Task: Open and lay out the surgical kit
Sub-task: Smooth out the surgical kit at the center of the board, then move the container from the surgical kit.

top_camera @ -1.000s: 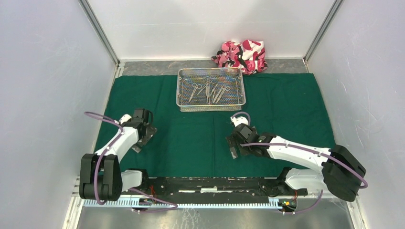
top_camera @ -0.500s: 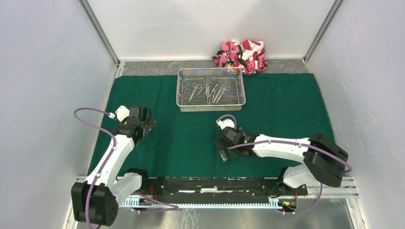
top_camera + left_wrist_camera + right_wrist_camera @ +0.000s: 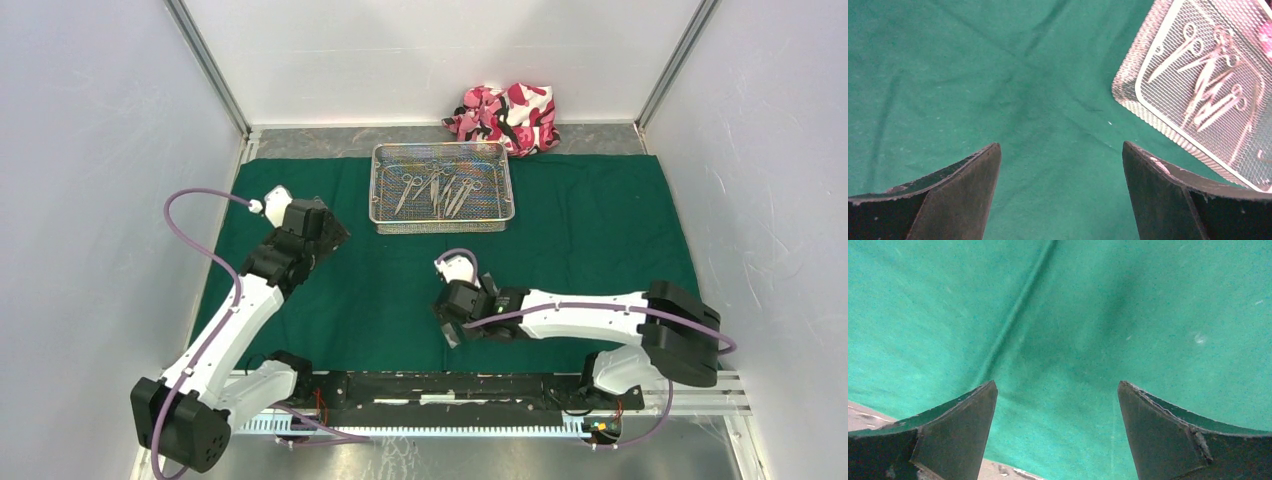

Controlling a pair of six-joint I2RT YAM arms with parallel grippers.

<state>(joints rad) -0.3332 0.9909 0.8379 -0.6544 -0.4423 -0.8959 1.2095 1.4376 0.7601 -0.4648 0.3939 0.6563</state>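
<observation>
The robot's right gripper will next move outward and to the right in the top view, then close over the tray's side [image 3: 508, 177] there, because the instruments leave the tray's rim clear.
The dark green cloth [image 3: 600, 220] lies spread flat over the table. On its far middle stands the silver wire-mesh tray [image 3: 440, 224], holding several slim steel instruments [image 3: 440, 190]. My left gripper [image 3: 335, 238] hovers open over the cloth, left of and nearer than the tray. In the left wrist view it [image 3: 1060, 145] has only cloth [image 3: 973, 75] between its fingers, with the tray's corner [image 3: 1128, 95] and the instruments [image 3: 1208, 85] at upper right. My right gripper [image 3: 449, 333] is open above the cloth's near middle. In its own view the gripper [image 3: 1057, 382] frames only creased cloth [image 3: 1098, 315].
A pink, white and black camouflage cloth bundle [image 3: 505, 115] sits behind the tray at the back wall. White walls close in left, right and rear. A strip of bare table [image 3: 868, 415] shows past the cloth's near edge in the right wrist view.
My left arm has stretched forward and to the right, bringing its gripper closer to the tray. My right gripper has slid left and nearer the cloth's front edge. Both stayed open.
</observation>
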